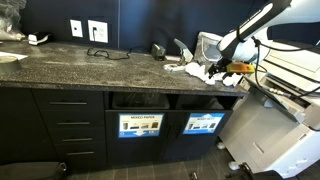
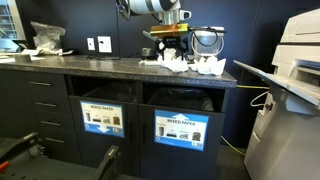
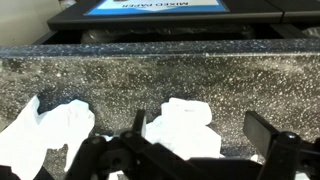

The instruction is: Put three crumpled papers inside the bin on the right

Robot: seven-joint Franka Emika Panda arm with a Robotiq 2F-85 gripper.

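I will next move my gripper down to the middle wad of white crumpled paper and close my fingers.
Several white crumpled papers lie on the dark speckled counter, seen in both exterior views (image 1: 193,68) (image 2: 211,66). In the wrist view one wad (image 3: 185,125) sits between my fingers and another (image 3: 50,135) lies to its left. My gripper (image 3: 200,135) is open, with a finger on each side of the middle wad and not closed on it. It hangs low over the papers in both exterior views (image 1: 222,68) (image 2: 168,52). The bin with the light-blue sign (image 1: 204,124) (image 2: 181,128) is in the cabinet below, and its slot (image 3: 150,35) shows past the counter edge.
A like bin with a darker sign (image 1: 139,125) (image 2: 102,117) stands beside it. A pale translucent container (image 1: 208,45) stands behind the papers. A large white printer (image 2: 295,90) (image 1: 270,125) stands beside the counter end. Drawers (image 1: 70,125) and a plain panel fill the rest of the cabinet.
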